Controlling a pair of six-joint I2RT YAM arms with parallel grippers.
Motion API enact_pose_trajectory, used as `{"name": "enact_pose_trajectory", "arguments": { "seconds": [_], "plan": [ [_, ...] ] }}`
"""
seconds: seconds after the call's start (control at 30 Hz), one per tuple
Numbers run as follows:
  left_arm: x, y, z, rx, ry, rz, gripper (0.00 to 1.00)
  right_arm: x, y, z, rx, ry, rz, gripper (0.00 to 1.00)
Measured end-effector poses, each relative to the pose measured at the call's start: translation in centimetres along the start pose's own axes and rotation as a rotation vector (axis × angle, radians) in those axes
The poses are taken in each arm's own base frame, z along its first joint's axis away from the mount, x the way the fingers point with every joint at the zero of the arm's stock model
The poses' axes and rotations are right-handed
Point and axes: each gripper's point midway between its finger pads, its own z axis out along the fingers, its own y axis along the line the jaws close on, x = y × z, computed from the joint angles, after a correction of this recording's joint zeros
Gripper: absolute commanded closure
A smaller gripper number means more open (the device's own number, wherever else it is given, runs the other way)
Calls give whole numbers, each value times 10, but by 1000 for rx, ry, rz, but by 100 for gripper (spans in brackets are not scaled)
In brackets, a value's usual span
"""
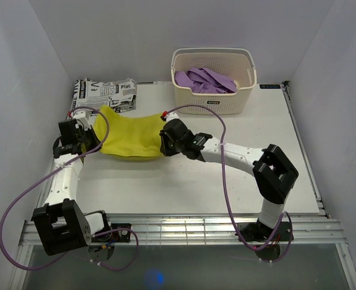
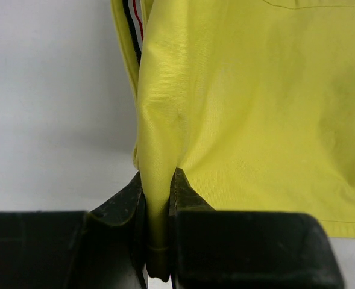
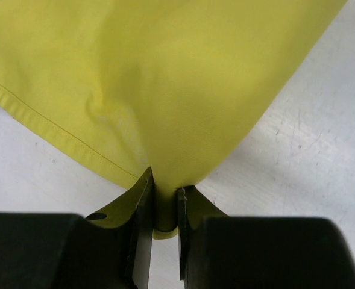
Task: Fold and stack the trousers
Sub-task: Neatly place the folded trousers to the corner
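Observation:
Next, my right gripper carries the yellow trousers' edge outward and to the left in the top view to the printed pair's near corner [image 1: 133, 107] and releases, since that pair lies folded.
Yellow trousers [image 1: 131, 136] hang stretched between my two grippers, held up off the table at its back left. My left gripper [image 1: 88, 138] is shut on their left edge; in the left wrist view the yellow cloth [image 2: 243, 108] is pinched between the jaws [image 2: 159, 198]. My right gripper [image 1: 165, 142] is shut on their right edge; the right wrist view shows the cloth [image 3: 165, 78] bunched into the jaws [image 3: 164, 205]. A folded black-and-white printed pair [image 1: 104, 93] lies behind the yellow pair. Purple trousers [image 1: 205, 80] sit in the basket.
A cream laundry basket [image 1: 213, 101] stands at the back centre-right. White walls close in on the left, back and right. The table's [image 1: 238, 187] front edge has a metal rail. Purple cables loop around both arms.

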Motion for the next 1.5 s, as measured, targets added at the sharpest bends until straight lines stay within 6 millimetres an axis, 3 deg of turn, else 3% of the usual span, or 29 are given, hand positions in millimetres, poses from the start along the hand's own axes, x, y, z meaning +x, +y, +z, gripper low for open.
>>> {"name": "enact_pose_trajectory", "arguments": {
  "seconds": [0.2, 0.5, 0.63, 0.73, 0.9, 1.07, 1.17, 1.27, 1.5],
  "plan": [
    [-45, 10, -12, -17, -112, 27, 100, -53, 17, -1, -14, -128, -145, 92],
    [-150, 12, -39, -3, -378, 59, 100, -142, 47, -13, -49, -378, -294, 92],
    [-193, 25, -35, -23, -495, 59, 100, -193, 64, 0, -56, -518, -371, 92],
    [-211, 39, -19, -41, -552, 44, 100, -215, 68, 25, -50, -600, -420, 92],
    [-218, 66, 23, -80, -578, 4, 100, -240, 65, 90, -19, -716, -469, 92],
    [-210, 92, 70, -95, -576, -50, 100, -235, 44, 155, -8, -802, -491, 92],
    [-203, 101, 98, -91, -577, -74, 100, -223, 32, 183, -17, -839, -493, 92],
    [-195, 108, 122, -80, -577, -94, 100, -210, 20, 202, -32, -846, -486, 92],
    [-178, 119, 173, -43, -579, -151, 100, -218, 6, 208, -75, -923, -475, 87]
  ]
}}
